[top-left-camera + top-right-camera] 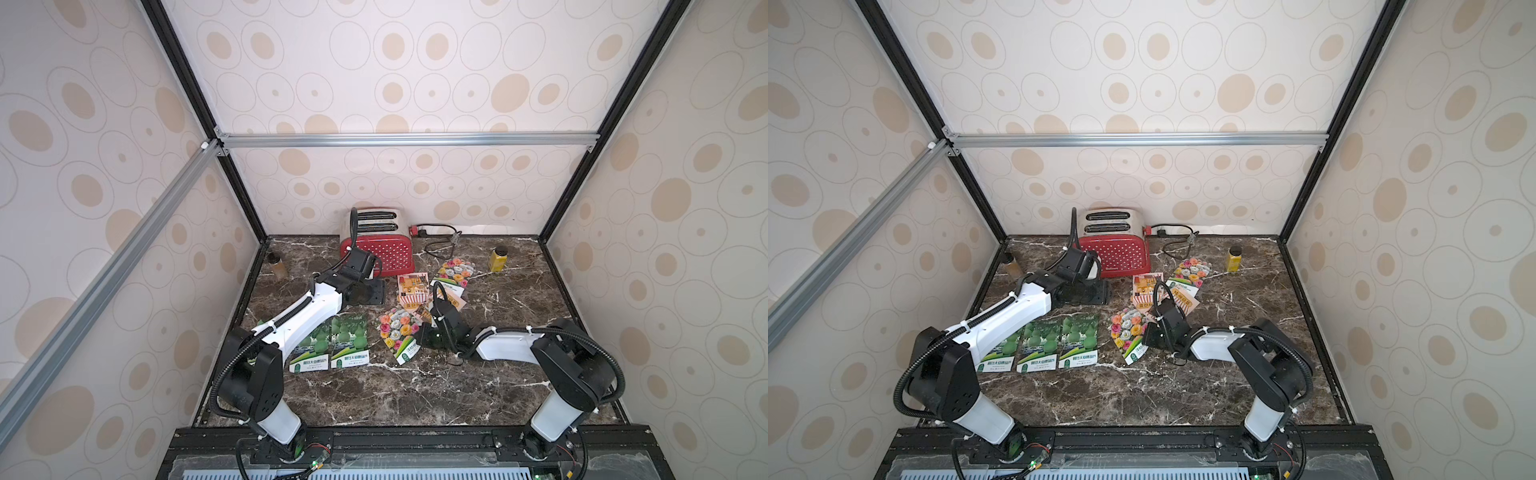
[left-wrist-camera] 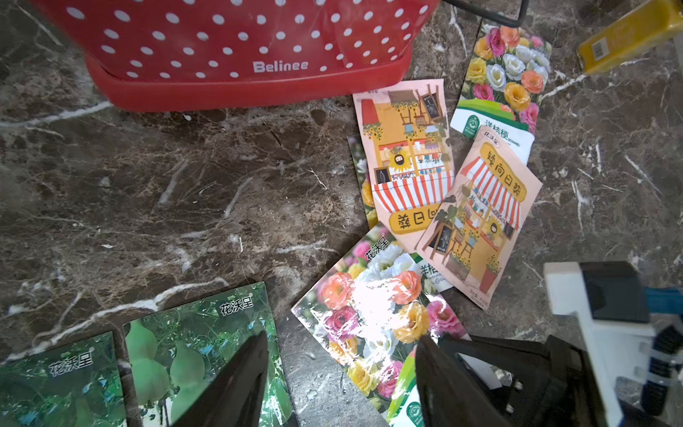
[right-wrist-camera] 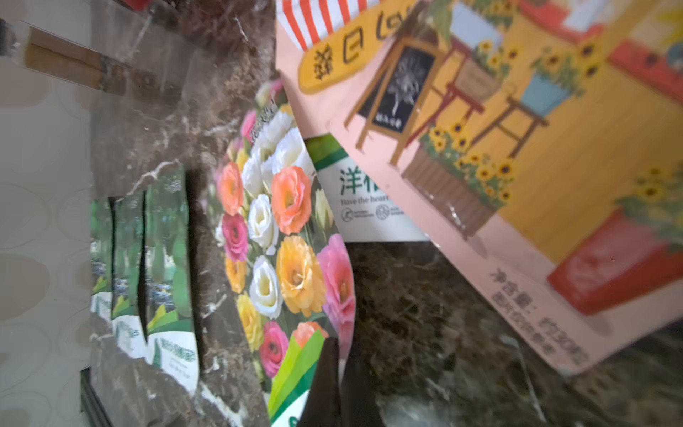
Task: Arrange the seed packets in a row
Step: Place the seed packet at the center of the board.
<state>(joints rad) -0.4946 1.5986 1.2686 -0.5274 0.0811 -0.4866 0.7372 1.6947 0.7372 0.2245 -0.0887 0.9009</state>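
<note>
The crooked flower-print packet will next swing over with my right gripper to the bare tabletop beside the gourd-print row, turn straight and be released.
Three green gourd-print seed packets lie side by side at the front left. A flower-print packet lies askew mid-table, and my right gripper is shut on its lower edge. Behind it two peach shop-print packets overlap each other and partly cover another flower packet. A third flower packet lies further back. My left gripper hangs open above the table in front of the toaster, with nothing between its fingers.
A red polka-dot toaster stands at the back with its black cord trailing right. A yellow bottle stands back right and a brown bottle back left. Walls enclose the marble table.
</note>
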